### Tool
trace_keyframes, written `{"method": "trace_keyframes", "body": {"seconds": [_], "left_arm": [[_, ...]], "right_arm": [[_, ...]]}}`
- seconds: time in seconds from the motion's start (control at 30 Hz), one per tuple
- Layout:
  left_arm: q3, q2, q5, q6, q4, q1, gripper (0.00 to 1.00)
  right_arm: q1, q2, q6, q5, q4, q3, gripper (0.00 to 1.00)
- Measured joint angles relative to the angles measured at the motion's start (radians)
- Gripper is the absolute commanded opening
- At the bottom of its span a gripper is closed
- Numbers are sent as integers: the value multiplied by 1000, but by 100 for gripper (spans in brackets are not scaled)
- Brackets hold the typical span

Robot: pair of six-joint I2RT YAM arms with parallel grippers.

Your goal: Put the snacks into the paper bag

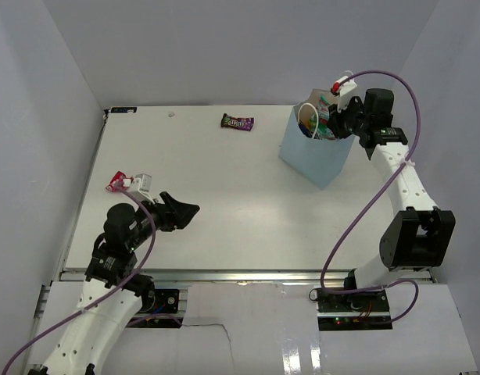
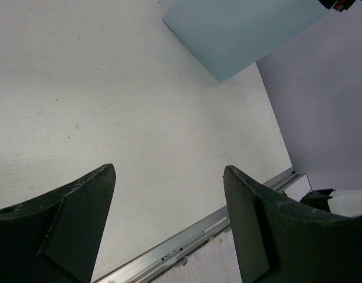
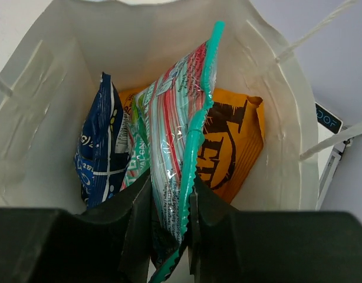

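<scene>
The dark purple candy pack still lies there unbagged, so my left gripper will reach outward and down to it next, onto its end farther from the bag (image 1: 226,120).
The light blue paper bag (image 1: 317,156) stands upright at the back right of the table; its side also shows in the left wrist view (image 2: 240,29). My right gripper (image 1: 331,125) is at the bag's mouth, shut on a teal-white snack packet (image 3: 181,135) that hangs down inside the bag. Beside that packet lie a dark blue bag (image 3: 101,147), a green packet (image 3: 135,158) and an orange bag (image 3: 231,147). A dark purple candy pack (image 1: 237,122) lies at the back middle. A red-pink wrapper (image 1: 117,181) lies at the left. My left gripper (image 1: 185,211) (image 2: 169,170) is open over bare table.
The red-pink wrapper lies just behind my left arm. The table's metal front rail (image 1: 248,273) runs along the near edge. White walls enclose the table on three sides. The bag's white rope handles (image 3: 322,26) stand up near my right gripper.
</scene>
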Motion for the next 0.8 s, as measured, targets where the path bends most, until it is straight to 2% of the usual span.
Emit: {"method": "trace_keyframes", "body": {"seconds": [0.03,0.07,0.1,0.23,0.4,0.6,0.8], "left_arm": [[0,17,-5,-7,5,0,84],[0,41,-7,-11,13,0,84],[0,64,-8,-16,26,0,84],[8,229,-9,-32,108,0,84],[107,547,-10,-23,232,0,84],[324,938,-51,8,388,0,84],[566,1275,-177,8,506,0,84]], "right_arm": [[0,8,-8,-5,-1,0,40],[0,14,-16,-11,2,0,46],[0,16,-26,-18,1,0,60],[0,12,-40,-33,-11,9,86],[-9,-5,-12,-63,-71,127,92],[-56,-103,58,-151,-66,277,98],[-103,-250,-14,-469,-103,221,97]]}}
